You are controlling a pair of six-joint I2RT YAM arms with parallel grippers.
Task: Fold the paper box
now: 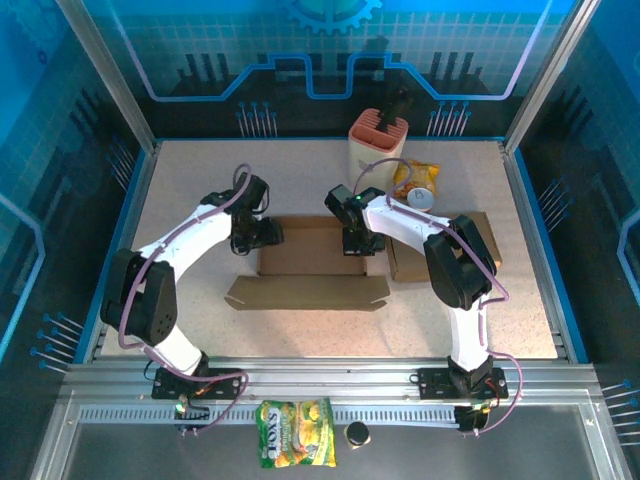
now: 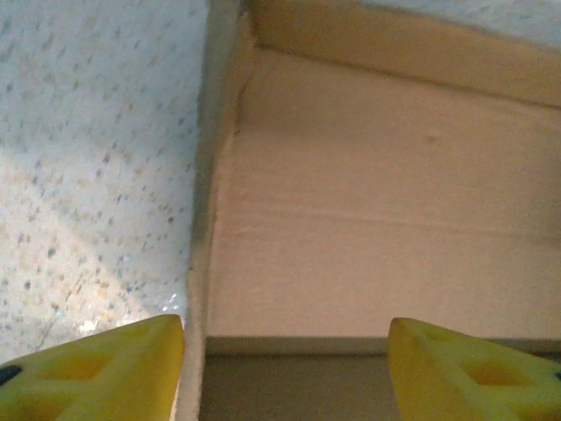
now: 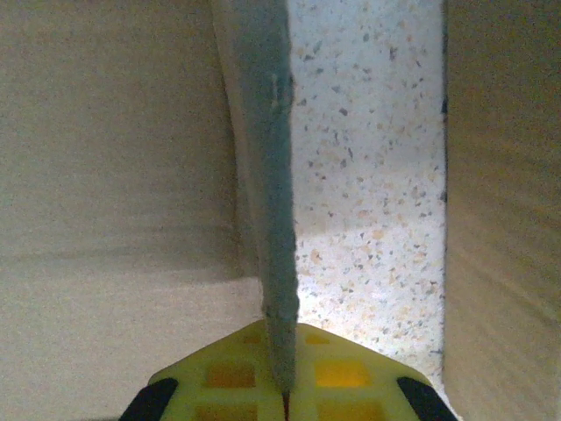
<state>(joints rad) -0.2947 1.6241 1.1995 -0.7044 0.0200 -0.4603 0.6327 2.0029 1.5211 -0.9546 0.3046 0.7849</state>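
The robot's right gripper should next swing back with the pinched end toward that flap's fold (image 1: 328,275), turning the box, and release the edge, since the long flap faces the robot.
The brown paper box (image 1: 310,250) lies open in the middle of the table, its long front flap (image 1: 305,292) spread flat toward me. My left gripper (image 1: 262,235) hangs over the box's left end. In the left wrist view its yellow fingers (image 2: 96,368) stand wide apart, so the left gripper (image 2: 285,373) is open. The box's left wall (image 2: 206,219) rises just inside the left finger, and nothing is pinched. My right gripper (image 1: 360,240) is at the box's right end. Seen from the right wrist, the right gripper (image 3: 285,390) is shut on the upright right wall (image 3: 267,175).
A second cardboard box (image 1: 445,250) lies just right of the paper box, under the right arm. A knife block (image 1: 378,140), a yellow snack bag (image 1: 415,180) and a white-capped can (image 1: 422,200) stand behind. Another snack bag (image 1: 295,447) lies below the table's rail.
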